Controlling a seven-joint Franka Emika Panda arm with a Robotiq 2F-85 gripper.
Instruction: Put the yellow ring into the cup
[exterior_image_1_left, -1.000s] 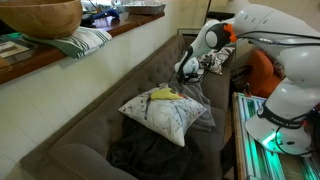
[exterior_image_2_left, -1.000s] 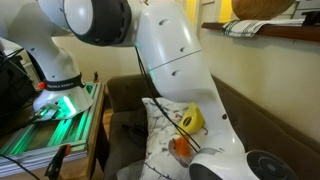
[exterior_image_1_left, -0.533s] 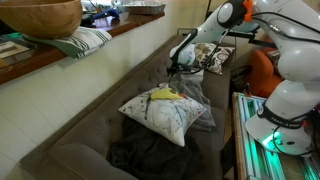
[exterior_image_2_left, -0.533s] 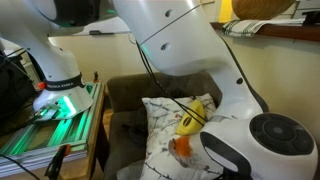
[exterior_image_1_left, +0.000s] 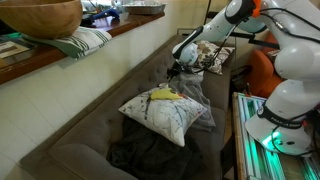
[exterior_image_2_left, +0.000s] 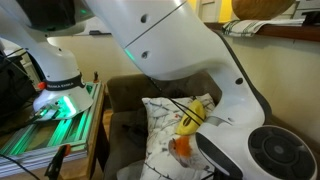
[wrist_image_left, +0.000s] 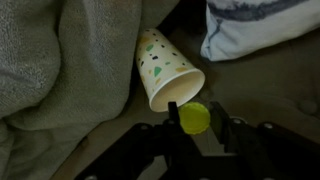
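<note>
The cup's opening (wrist_image_left: 176, 90) is below my gripper and faces it. My gripper should go down closer to that opening next and let go of the yellow ring (wrist_image_left: 194, 120) there.
In the wrist view a white paper cup (wrist_image_left: 165, 70) with coloured specks lies on its side on the brown sofa, its mouth facing my gripper. My gripper (wrist_image_left: 195, 116) is shut on the round yellow piece (wrist_image_left: 194, 120), held just in front of and slightly to one side of the cup's mouth. In an exterior view the gripper (exterior_image_1_left: 175, 68) hangs low over the back part of the sofa seat. The cup shows there as a small white shape just beyond the patterned pillow, but the yellow piece is too small to make out.
A patterned white pillow (exterior_image_1_left: 165, 112) with a yellow object (exterior_image_1_left: 163, 94) on it lies mid-sofa, also in the exterior view (exterior_image_2_left: 160, 125). The same pillow (wrist_image_left: 260, 30) lies by the cup, with a grey blanket (wrist_image_left: 50, 70) beside it. Dark cloth (exterior_image_1_left: 140, 150) covers the near seat.
The arm has swung out over the sofa and the gripper has shifted a little along the seat, still holding the round yellow piece. The pillows have not moved.
</note>
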